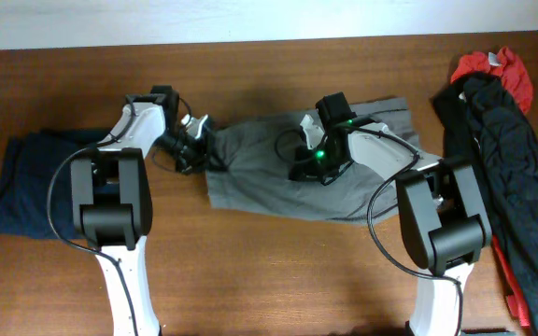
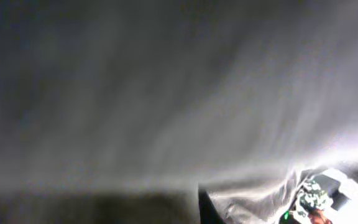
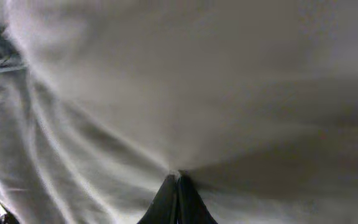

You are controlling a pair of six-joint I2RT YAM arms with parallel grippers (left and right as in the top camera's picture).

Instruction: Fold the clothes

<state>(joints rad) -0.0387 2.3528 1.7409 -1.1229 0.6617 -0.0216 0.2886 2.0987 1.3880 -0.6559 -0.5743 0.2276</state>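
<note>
The shorts lie spread, so my left gripper should lift, carry the edge of the shorts (image 1: 278, 182) over their middle, to its right in the overhead view, and release.
The grey shorts (image 1: 278, 182) lie spread across the middle of the table. My left gripper (image 1: 197, 152) is at their left edge, its fingers hidden; the left wrist view is filled with blurred grey cloth (image 2: 166, 93). My right gripper (image 1: 308, 168) is down on the middle of the shorts. In the right wrist view its two dark fingers (image 3: 178, 186) are pressed together, resting on the grey cloth (image 3: 197, 81) but not holding it, with creases running out from their tips.
A folded dark navy garment (image 1: 35, 182) lies at the left of the wooden table (image 1: 278, 271). A heap of black and red garments (image 1: 507, 149) lies along the right side.
</note>
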